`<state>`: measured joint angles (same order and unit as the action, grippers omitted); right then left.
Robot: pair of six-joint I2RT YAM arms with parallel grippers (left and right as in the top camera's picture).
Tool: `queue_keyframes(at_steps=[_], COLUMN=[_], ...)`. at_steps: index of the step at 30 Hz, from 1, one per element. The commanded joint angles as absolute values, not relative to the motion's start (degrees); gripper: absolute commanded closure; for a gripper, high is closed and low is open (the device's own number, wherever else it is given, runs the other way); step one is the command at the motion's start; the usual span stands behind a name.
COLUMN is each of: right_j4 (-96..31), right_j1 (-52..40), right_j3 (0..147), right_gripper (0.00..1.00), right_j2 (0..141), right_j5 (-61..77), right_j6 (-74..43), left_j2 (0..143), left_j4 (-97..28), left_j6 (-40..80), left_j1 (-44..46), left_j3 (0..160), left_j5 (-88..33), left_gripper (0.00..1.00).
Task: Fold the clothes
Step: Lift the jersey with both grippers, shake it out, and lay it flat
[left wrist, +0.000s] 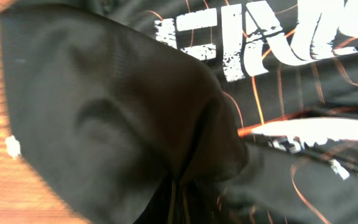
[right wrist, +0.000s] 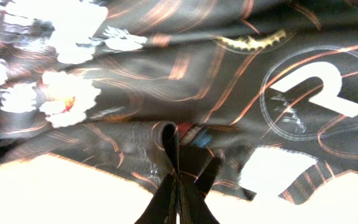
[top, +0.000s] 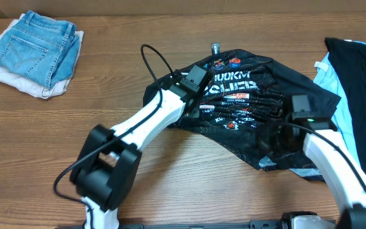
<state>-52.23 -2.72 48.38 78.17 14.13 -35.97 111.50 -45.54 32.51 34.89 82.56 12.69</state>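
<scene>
The tabletop under the crumpled jersey lies outward. My right gripper will next lift the hem high, sweep outward, then release it while still high up, so that it drops onto the table.
The clothes are a black jersey with orange contour lines and white lettering, lying crumpled right of the table's centre. My left gripper sits at its left edge. In the left wrist view, dark cloth gathers into a pinch at my left gripper, which is shut on it. My right gripper is at the jersey's near right edge. In the right wrist view my right gripper is shut on a raised fold of the hem, next to printed logos.
Folded blue jeans lie on a white cloth at the back left. A plain black garment over a light blue piece lies along the right edge. A small tip of the jersey sticks out at its back edge. Bare wood fills the front left.
</scene>
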Motion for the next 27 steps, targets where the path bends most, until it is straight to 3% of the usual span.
queue_keyframes(at_steps=[1,9,16,27], right_j4=[-54.8,-66.8,-80.0,-93.6], right_j1=[-2.9,-2.9,-2.9,-2.9], right_j3=[54.6,67.3,87.3,117.4], right_gripper=[0.96,0.96,0.96,0.96], right_j2=[71.7,62.0,59.8,59.8], right_j5=[13.7,11.5,7.3,7.7], right_j6=[-36.0,-35.6,-34.0,-32.8], left_j2=[103.1,88.3,71.0,54.1], left_j4=[-47.0,-52.5,-56.9,-72.6], left_j6=[31.4,30.0,28.9,30.3], left_j1=[34.9,34.9,34.9,34.9], left_j3=[85.0,85.0,86.7,106.5], left_j5=[13.5,13.6,15.7,17.5], left_gripper=[0.96,0.96,0.96,0.96])
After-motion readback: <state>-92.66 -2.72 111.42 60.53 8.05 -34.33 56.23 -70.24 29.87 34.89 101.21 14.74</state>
